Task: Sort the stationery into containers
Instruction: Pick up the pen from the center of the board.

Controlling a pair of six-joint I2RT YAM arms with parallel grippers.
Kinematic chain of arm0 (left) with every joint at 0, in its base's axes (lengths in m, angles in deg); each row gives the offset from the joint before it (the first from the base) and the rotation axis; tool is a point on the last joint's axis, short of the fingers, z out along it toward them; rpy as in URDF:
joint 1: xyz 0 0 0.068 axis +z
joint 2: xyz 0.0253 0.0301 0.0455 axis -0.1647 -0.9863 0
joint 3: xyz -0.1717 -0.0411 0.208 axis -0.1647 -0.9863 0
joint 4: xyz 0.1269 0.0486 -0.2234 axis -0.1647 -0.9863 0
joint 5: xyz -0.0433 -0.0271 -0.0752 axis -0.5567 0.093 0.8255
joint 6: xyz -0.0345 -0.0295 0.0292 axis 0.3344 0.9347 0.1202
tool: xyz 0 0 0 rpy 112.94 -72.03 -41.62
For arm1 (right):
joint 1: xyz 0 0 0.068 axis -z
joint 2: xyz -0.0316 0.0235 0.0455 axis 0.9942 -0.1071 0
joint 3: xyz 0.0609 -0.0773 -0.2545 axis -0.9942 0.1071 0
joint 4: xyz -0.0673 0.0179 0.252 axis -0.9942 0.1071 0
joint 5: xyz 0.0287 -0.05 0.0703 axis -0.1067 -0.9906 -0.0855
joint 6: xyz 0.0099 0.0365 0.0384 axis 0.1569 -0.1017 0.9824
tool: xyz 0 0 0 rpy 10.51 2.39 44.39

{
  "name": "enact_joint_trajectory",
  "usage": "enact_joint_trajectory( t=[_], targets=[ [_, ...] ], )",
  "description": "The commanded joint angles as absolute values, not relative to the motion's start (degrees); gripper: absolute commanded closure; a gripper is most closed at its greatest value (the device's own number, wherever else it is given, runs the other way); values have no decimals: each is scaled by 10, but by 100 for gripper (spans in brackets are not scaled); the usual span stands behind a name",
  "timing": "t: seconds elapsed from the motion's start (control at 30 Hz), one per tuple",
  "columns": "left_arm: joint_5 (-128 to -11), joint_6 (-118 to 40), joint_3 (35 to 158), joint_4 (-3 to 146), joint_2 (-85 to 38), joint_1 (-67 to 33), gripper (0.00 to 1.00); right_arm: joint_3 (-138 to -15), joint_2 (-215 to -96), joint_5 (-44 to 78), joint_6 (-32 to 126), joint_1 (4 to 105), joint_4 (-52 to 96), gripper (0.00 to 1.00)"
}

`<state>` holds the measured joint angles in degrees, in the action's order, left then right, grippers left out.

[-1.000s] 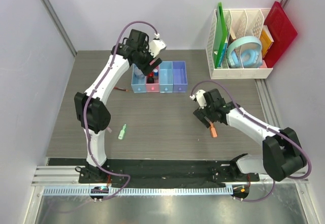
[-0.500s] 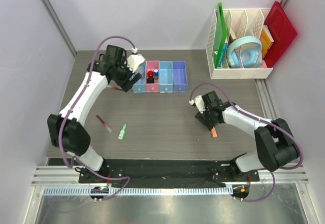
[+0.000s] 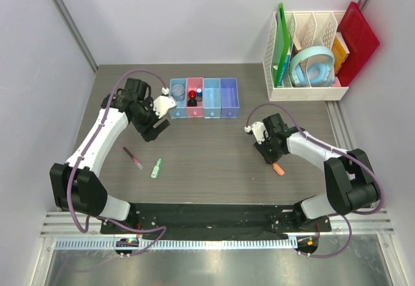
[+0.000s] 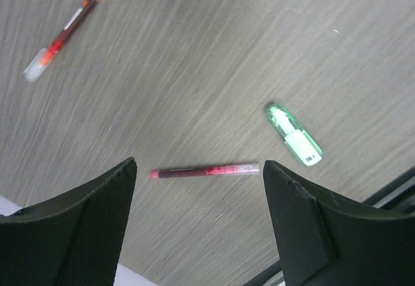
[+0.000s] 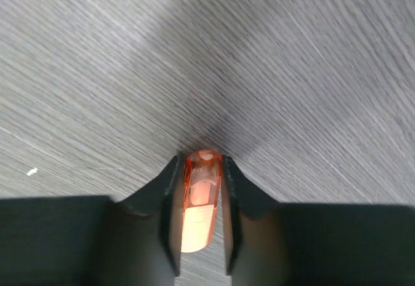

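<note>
My left gripper should move back and down around the light green marker (image 3: 156, 168) (image 4: 293, 134) next. The marker lies on the tabletop below my open fingers and closer to my base.
My right gripper (image 5: 201, 169) is shut on the orange marker (image 5: 200, 205), low over the table at the right (image 3: 278, 168). My left gripper (image 4: 200, 185) hangs open above the dark red pen (image 4: 204, 170), which lies flat between the fingers' line of sight. The light green marker (image 4: 293, 134) lies to the pen's right. From above, the pen (image 3: 133, 158) and green marker (image 3: 156, 168) lie left of centre, near the left gripper (image 3: 155, 129). The containers (image 3: 229, 98) stand in a row at the back. A clear round piece (image 3: 177, 93) and a small red ball-like piece (image 3: 192, 95) lie in them.
A white slotted rack (image 3: 305, 93) with a green board, light-blue headphones and a red board stands at the back right. A thin red-and-white pen with an orange tip (image 4: 61, 36) lies farther off on the table. Grey walls close in the left and back.
My right gripper has closed on the orange marker. The left arm has swung from over the bins leftward and toward the near side, ending above the dark red pen.
</note>
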<state>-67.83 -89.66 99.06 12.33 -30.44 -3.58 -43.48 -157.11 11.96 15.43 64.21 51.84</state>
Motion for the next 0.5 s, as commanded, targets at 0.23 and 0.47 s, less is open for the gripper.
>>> enact_joint_trajectory(
  t=[0.23,0.47],
  targets=[
    [-583,-999,1007,6,-360,-90,26,-448,-1610,125,146,648,565,83],
    [-624,-947,986,20,-441,-157,31,-512,-1616,104,143,648,561,84]
  ],
)
